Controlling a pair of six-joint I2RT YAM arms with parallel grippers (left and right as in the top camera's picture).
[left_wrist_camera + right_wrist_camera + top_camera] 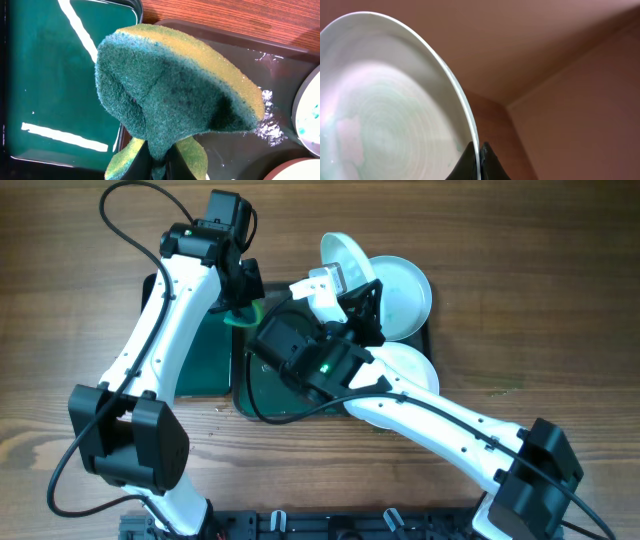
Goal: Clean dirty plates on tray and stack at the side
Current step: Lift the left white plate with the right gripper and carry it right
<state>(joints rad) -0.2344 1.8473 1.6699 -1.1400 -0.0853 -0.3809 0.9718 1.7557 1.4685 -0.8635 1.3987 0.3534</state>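
My right gripper will next swing to the right in the overhead view, turn the plate flat and lower it next to the large tray (492,329), where the table is bare.
My right gripper (343,280) is shut on the rim of a white plate (345,252) and holds it tilted on edge above the far side of the large dark green tray (268,396). In the right wrist view the plate (385,115) has a faint green tint, with the fingers (481,161) pinching its rim. Two more plates lie on the tray's right side, one far (405,295) and one near (412,365). My left gripper (238,302) is shut on a folded green and yellow sponge (175,85), just left of the held plate.
The smaller narrow dark green tray (205,360) lies left of the large tray; it shows in the left wrist view (50,75). Water drops sit on the large tray (240,145). A plate with teal specks (311,117) shows at the right edge. Wooden table (80,300) lies all around.
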